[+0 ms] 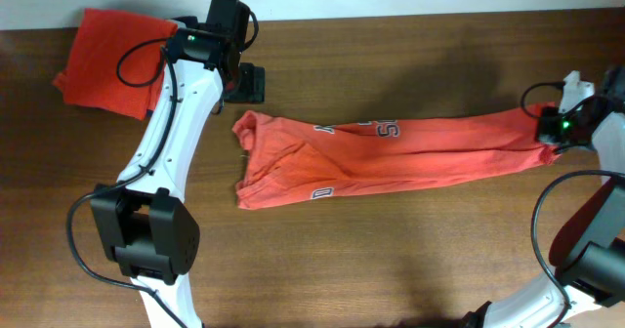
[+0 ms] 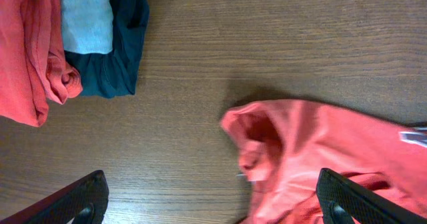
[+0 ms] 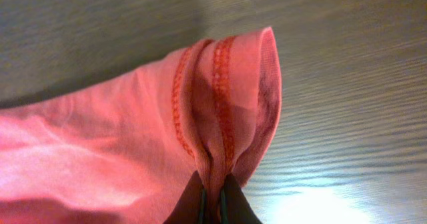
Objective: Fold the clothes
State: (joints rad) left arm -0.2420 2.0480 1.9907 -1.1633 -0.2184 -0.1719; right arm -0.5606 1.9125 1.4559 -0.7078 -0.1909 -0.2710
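Note:
The shirt's pinched end will next go up over the shirt's middle (image 1: 393,155) in the robot's right gripper, which will then lower it.
The coral-red T-shirt (image 1: 391,157) lies stretched in a long bunched band across the table, white lettering partly showing on top. My right gripper (image 1: 553,138) is shut on its right end; in the right wrist view the fingers (image 3: 213,201) pinch a gathered stitched hem of the shirt (image 3: 200,111). My left gripper (image 1: 249,82) is open and empty, above and just left of the shirt's left end. In the left wrist view its fingers (image 2: 213,204) are spread wide, with the shirt's crumpled left end (image 2: 300,157) between and under the right finger.
A plain orange folded garment (image 1: 107,50) lies at the back left corner. It also shows in the left wrist view (image 2: 27,51), beside a folded stack of grey (image 2: 87,17) and navy (image 2: 123,57) garments. Bare wooden table (image 1: 391,260) spreads in front.

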